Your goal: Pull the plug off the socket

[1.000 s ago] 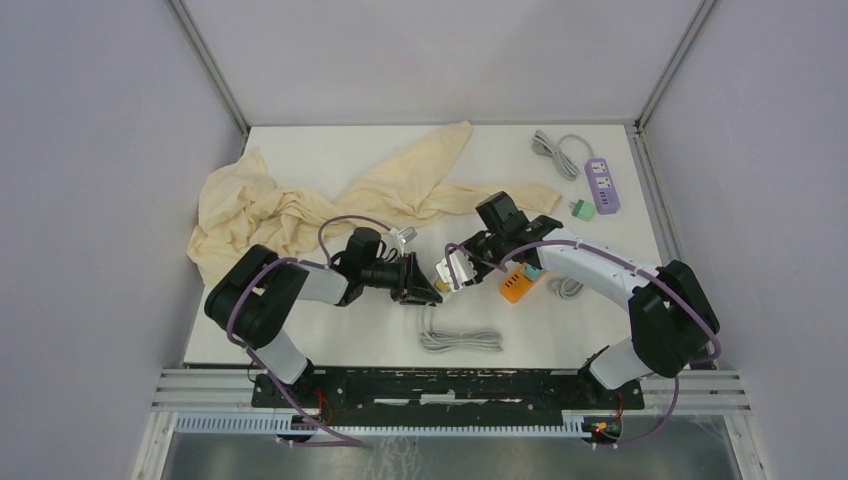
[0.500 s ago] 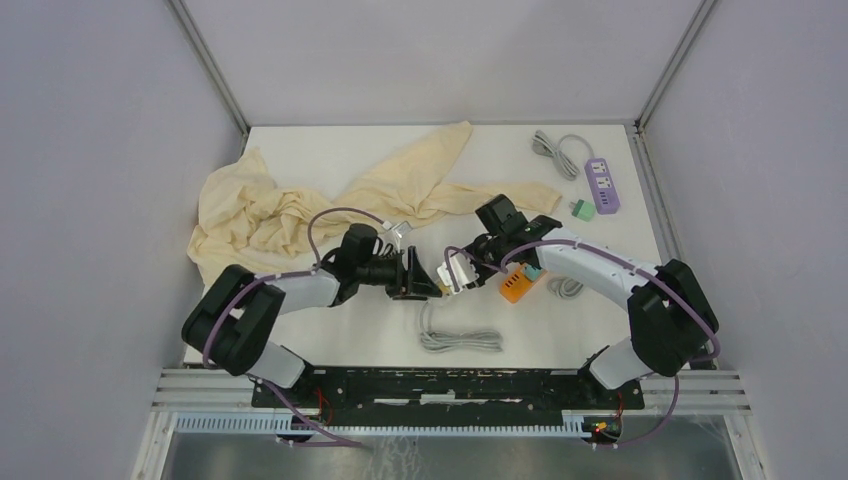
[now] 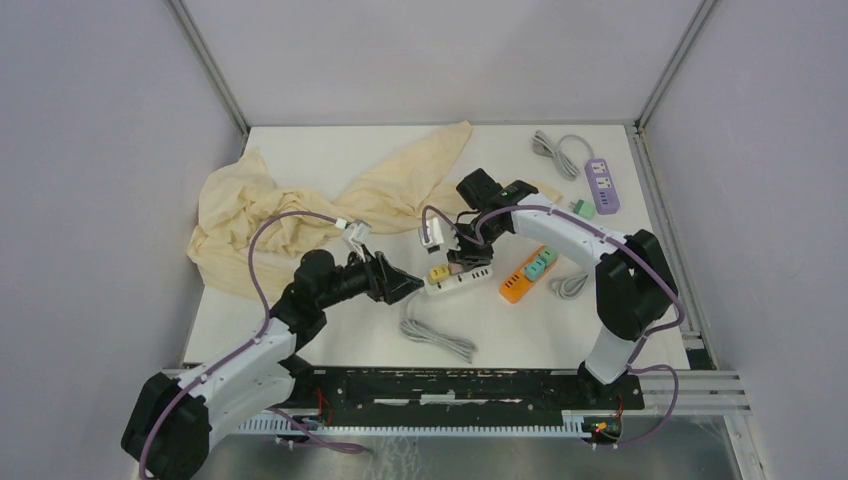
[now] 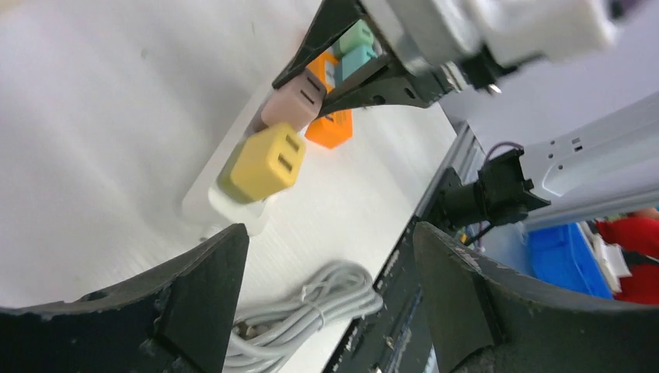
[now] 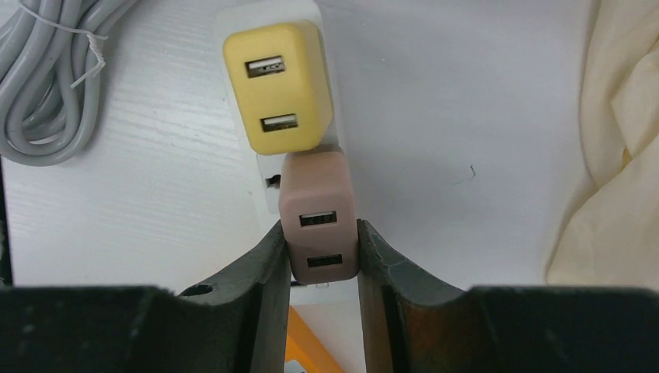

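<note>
The pink plug point(image 5: 315, 194) goes up, then down beside the green plug next, where my right gripper releases it. That spot lies to the gripper's right in the top view.
A white socket strip point(image 3: 457, 286) lies on the table with a yellow plug point(image 3: 438, 272) and a pink plug point(image 5: 315, 194) seated in it. My right gripper point(image 5: 320, 227) comes down from above, shut on the pink plug's sides; in the top view it point(image 3: 468, 258) partly hides that plug. My left gripper point(image 3: 403, 286) hangs open just left of the strip's yellow end, touching nothing. The left wrist view shows the yellow plug point(image 4: 264, 163) and pink plug point(image 4: 294, 99) beyond the open left gripper point(image 4: 330, 233).
The strip's coiled grey cable point(image 3: 435, 335) lies near the front edge. An orange strip point(image 3: 528, 272) with teal plugs lies right of the white one. A cream cloth point(image 3: 290, 210) covers the back left. A purple strip point(image 3: 601, 185) and green plug point(image 3: 578, 209) sit back right.
The left gripper has opened, let go of the strip and drawn back to the left. The strip now lies on the table. The right gripper has moved back and to the left, staying shut.
</note>
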You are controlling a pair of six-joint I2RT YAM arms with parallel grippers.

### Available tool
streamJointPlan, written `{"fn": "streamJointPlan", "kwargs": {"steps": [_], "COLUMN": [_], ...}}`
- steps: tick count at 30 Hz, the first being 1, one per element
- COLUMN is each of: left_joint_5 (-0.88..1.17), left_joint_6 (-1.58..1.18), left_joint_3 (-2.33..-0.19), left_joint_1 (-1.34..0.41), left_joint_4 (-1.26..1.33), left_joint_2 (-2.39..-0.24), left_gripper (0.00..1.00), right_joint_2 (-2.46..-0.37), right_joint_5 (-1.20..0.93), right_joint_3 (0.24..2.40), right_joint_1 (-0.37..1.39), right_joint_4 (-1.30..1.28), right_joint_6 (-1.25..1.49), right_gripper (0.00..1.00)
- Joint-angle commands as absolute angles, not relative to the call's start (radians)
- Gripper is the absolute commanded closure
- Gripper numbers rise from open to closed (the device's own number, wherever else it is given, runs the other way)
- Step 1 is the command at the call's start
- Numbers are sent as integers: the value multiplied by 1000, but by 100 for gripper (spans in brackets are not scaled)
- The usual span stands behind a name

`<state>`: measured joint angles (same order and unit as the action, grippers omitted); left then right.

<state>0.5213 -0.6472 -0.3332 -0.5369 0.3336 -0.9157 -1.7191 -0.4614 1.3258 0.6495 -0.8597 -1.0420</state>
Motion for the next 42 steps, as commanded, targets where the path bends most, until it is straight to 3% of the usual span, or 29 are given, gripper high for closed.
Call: {"fn": "streamJointPlan", "kwargs": {"steps": [1, 6, 14, 22, 31, 38, 42], "left_joint_5": [359, 279, 307, 304, 226, 250, 197], "left_joint_6": [-574, -536, -533, -574, -590, -230, -139], "left_joint_3": [-250, -161, -135, -147, -363, -743, -692], "left_joint_1": [-542, -542, -542, -542, -540, -540, -540], "left_joint_4": [503, 645, 698, 667, 273, -298, -334], "left_joint_2": [-751, -663, -713, -688, -601, -710, -729], "left_gripper": [13, 0, 0, 1, 1, 1, 1], "right_joint_2": [-1763, -1778, -1764, -1733, -1622, -1538, -1540], "right_joint_5": [-480, -450, -452, -605, -774, -768, -678], "right_joint_3": [1431, 1417, 1381, 1387, 1369, 1300, 1250], "right_joint_1": [645, 644, 633, 561, 348, 103, -17], "right_joint_4": [-933, -909, -876, -902, -883, -714, -562], "right_joint_6": [-820, -709, -683, -668, -577, -373, -198], "right_gripper": [88, 87, 86, 86, 85, 84, 82]}}
